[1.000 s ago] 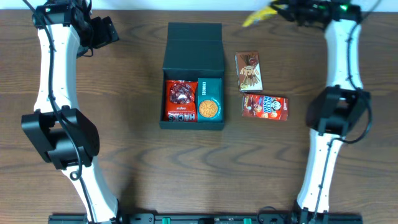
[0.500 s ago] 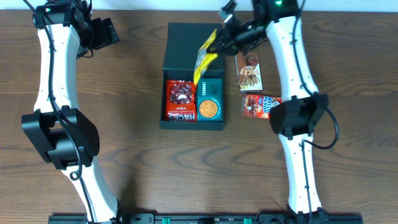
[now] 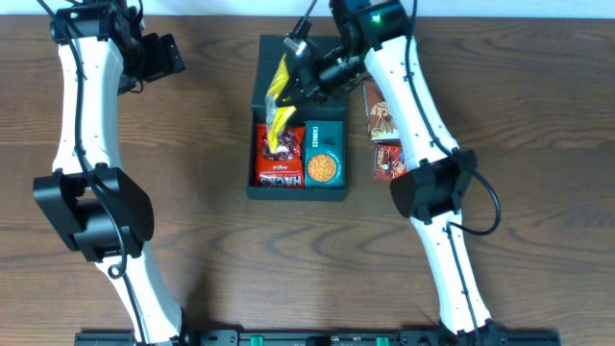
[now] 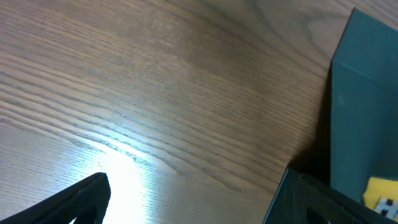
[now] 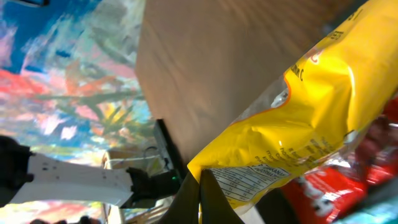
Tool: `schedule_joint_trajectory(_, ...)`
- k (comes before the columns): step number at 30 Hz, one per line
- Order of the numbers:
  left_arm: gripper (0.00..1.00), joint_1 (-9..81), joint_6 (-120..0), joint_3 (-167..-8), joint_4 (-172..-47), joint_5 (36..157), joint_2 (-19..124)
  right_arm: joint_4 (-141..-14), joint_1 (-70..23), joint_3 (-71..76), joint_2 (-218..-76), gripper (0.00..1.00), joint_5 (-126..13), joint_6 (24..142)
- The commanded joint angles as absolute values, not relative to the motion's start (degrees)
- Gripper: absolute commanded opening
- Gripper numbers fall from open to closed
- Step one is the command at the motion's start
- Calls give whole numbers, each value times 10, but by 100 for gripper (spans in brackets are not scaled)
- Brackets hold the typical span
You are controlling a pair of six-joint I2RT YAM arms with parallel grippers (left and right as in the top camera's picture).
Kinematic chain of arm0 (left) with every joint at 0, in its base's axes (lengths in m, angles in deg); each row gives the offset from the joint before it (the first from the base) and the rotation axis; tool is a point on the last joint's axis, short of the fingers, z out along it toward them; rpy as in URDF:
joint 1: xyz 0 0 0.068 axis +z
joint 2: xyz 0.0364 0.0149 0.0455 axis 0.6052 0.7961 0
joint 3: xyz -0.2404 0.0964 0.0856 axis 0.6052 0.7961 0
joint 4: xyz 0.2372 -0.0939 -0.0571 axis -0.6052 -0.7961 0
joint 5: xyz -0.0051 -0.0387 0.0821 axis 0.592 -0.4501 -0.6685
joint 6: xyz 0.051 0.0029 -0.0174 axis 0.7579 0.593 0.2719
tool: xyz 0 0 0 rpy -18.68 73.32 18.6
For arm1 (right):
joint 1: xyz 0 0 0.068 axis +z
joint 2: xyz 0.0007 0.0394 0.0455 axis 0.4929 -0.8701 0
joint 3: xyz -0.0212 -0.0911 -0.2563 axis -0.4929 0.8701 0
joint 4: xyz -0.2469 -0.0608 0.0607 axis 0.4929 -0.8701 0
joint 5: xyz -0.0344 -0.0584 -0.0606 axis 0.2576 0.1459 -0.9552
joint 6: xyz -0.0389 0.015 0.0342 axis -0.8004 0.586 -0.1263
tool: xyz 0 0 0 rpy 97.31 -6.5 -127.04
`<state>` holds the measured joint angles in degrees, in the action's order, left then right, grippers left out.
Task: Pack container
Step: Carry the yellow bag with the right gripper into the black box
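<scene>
The yellow packet is hanging. Next, my right gripper should bring it back and down over the red snack packet (image 3: 279, 165) (image 5: 331, 191) and let go of the yellow packet's edge.
The dark green-black container (image 3: 332, 187) lies open at the table's middle, its flap lid (image 3: 301, 53) folded back. Inside are a red snack packet (image 3: 279, 165) and a teal cookie packet (image 3: 323, 159). My right gripper (image 3: 300, 69) is shut on a yellow snack packet (image 3: 281, 96) and holds it hanging over the box's left half, above the red packet. In the right wrist view the yellow packet (image 5: 298, 137) is pinched between the fingers (image 5: 208, 199). My left gripper (image 3: 163, 53) is far left of the box; its fingers (image 4: 186, 205) are spread, empty. The container's side shows in the left wrist view (image 4: 364, 112).
A brown snack packet (image 3: 385, 111) and a red snack box (image 3: 389, 161), partly under the right arm, lie on the wooden table to the right of the container.
My right arm has swung left from the table's far right corner, carrying the yellow packet over the lid and then above the box's left half. The left arm has not moved.
</scene>
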<state>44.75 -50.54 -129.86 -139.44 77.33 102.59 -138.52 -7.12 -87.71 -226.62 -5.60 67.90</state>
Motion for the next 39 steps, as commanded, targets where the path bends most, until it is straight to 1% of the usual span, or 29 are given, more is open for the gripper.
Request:
schedule_joint_trajectory(1,95,451,-494,-1309,-1399,770,1026,-1395,-66,-892,-2255,2,-18,663)
schedule_joint_trajectory(3,95,451,-494,-1309,-1400,770,1026,-1407,-66,-892,-2255,2,-30,659)
schedule_joint_trajectory(5,95,451,-494,-1309,-1400,770,1026,-1422,-66,-892,-2255,2,-72,660)
schedule_joint_trajectory(10,95,451,-492,-1309,-1399,770,1026,-1422,-64,-886,-2255,2,-118,679)
schedule_joint_trajectory(13,96,451,-490,-1309,-1399,770,1026,-1422,-62,-879,-2255,2,-174,699)
schedule_joint_trajectory(17,95,451,-490,-1309,-1396,770,1026,-1422,-61,-855,-2255,2,-199,701)
schedule_joint_trajectory(27,95,451,-490,-1309,-1398,770,1026,-1422,-61,-752,-2255,2,-177,690)
schedule_joint_trajectory(39,95,451,-491,-1309,-1406,770,1026,-1422,-67,-729,-2255,2,-140,701)
